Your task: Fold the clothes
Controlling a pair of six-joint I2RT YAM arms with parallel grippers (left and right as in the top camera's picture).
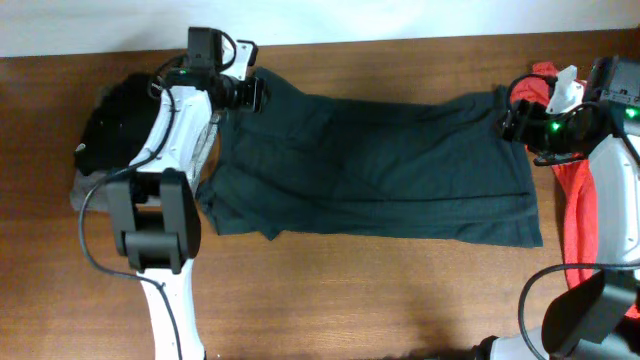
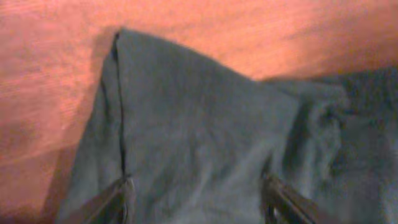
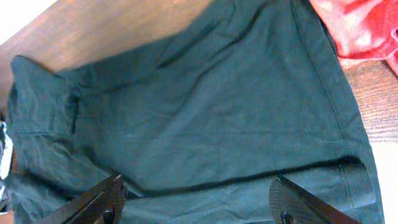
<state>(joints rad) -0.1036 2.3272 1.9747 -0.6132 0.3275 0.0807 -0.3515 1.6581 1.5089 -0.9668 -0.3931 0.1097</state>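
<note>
My open fingers hover above the shirt point(image 3: 199, 106) near its folded edge. Next, my left gripper moves down to the shirt's far corner by the black garment and closes.
A dark greenish T-shirt point(image 1: 370, 175) lies folded lengthwise across the middle of the wooden table, plain side up; no lettering shows. My left gripper point(image 1: 250, 92) is open over its far left corner; in the left wrist view point(image 2: 199, 198) the fingers straddle the cloth point(image 2: 205, 130) near a folded edge. My right gripper point(image 1: 508, 118) is open at the shirt's far right corner; in the right wrist view point(image 3: 196, 198) the fingers stand wide apart above the shirt point(image 3: 199, 106) and a hem fold. Neither gripper holds anything.
A black garment point(image 1: 118, 115) lies bunched on the left under my left arm. A red garment point(image 1: 578, 215) lies at the right edge, also in the right wrist view point(image 3: 364, 28). The table's far edge point(image 1: 400, 42) meets a white wall.
</note>
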